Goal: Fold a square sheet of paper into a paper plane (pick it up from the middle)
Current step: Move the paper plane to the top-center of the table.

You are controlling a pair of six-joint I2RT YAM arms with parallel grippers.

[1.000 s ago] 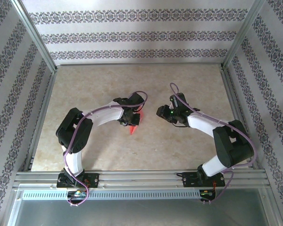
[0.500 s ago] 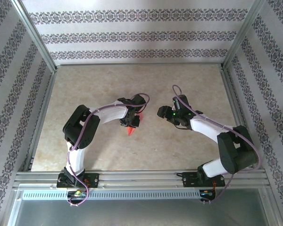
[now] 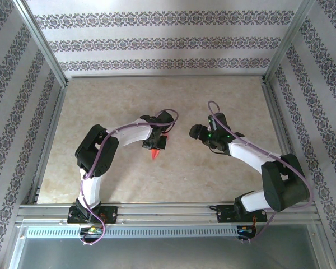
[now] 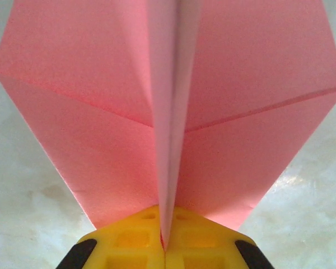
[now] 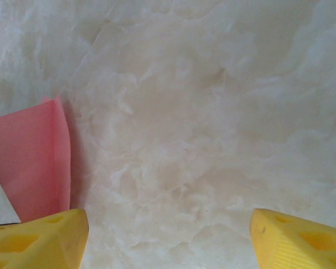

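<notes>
The plane is pinched in my left gripper, which will next move it outward onto the clear marble toward the far bar, then open to release the plane's centre fold.
The pink-red paper plane [image 4: 101, 101] fills the left wrist view, its wings spread to both sides of an upright centre ridge. My left gripper [image 4: 165, 241] is shut on that ridge, the yellow fingers [image 4: 129, 241] pressed together round it. From above, the plane's pointed tip [image 3: 155, 153] sticks out below the left gripper [image 3: 155, 143] at mid-table. My right gripper [image 3: 197, 132] hovers to the right of it, apart from the paper. In the right wrist view its yellow fingertips [image 5: 39, 241] stand wide open over bare marble, a corner of the paper plane [image 5: 31, 157] at the left edge.
The marble tabletop [image 3: 129, 101] is walled by aluminium rails [image 3: 50, 140] and patterned fabric panels on three sides. Both arm bases sit on the near rail [image 3: 168, 212]. Purple cables loop over each wrist.
The left gripper carried the plane slightly down and right, then held nearly still. The right gripper has drifted a little to the right, away from the paper.
</notes>
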